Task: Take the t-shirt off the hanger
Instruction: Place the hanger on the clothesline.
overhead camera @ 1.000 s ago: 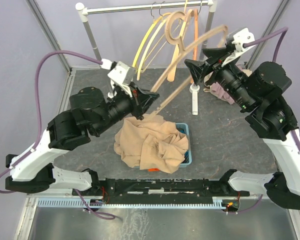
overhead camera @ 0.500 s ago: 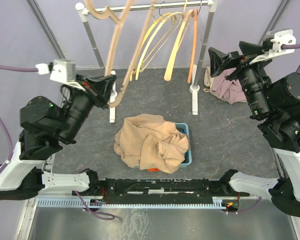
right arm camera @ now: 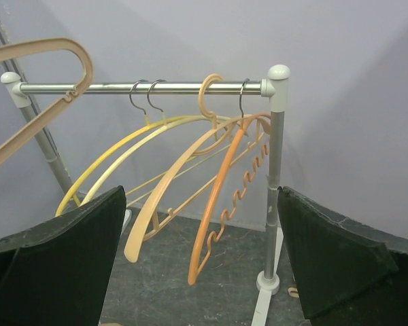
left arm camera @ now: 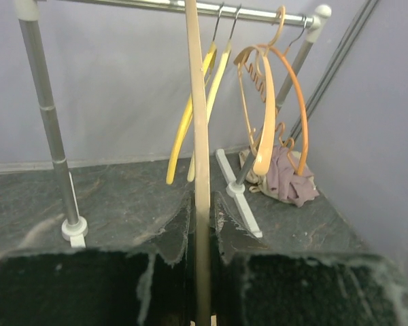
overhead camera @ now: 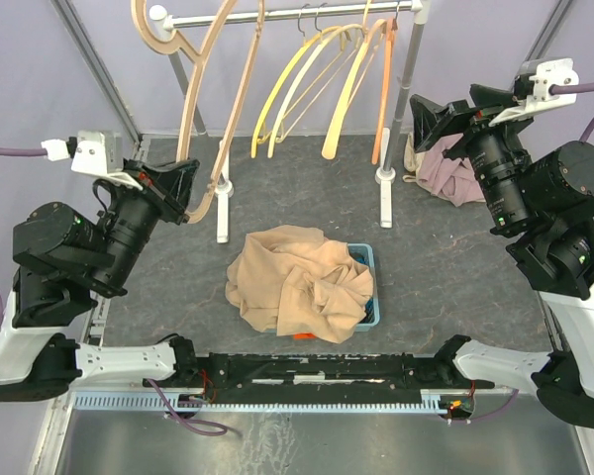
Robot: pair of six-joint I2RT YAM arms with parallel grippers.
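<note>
The hanger goes outward and down next, and my left gripper releases it at the bar's empty part (overhead camera: 243,18) (left arm camera: 156,4). The shirt is off, and that part of the bar lies outward of it.
The tan t-shirt (overhead camera: 299,287) lies in a crumpled heap on the floor, draped over a blue basket (overhead camera: 372,297), free of the hanger. My left gripper (overhead camera: 186,190) (left arm camera: 202,221) is shut on one arm of the bare tan hanger (overhead camera: 200,109) (left arm camera: 198,122). The hanger stands upright, with its hook (overhead camera: 150,28) (right arm camera: 73,56) at the left end of the rail (overhead camera: 287,14). I cannot tell whether the hook rests on the rail. My right gripper (overhead camera: 445,117) (right arm camera: 201,258) hangs open at the right, near the rail's right post, holding nothing.
Two yellow hangers (overhead camera: 282,94), a tan one (overhead camera: 348,94) and an orange one (overhead camera: 385,89) hang from the rail's right half. The rack's posts (overhead camera: 222,203) (overhead camera: 388,168) stand behind the shirt. A mauve cloth (overhead camera: 453,180) lies at the back right.
The right gripper let go of the hanger, opened wide and drew back right. The left arm swung the hanger left and upright toward the rail's left end.
</note>
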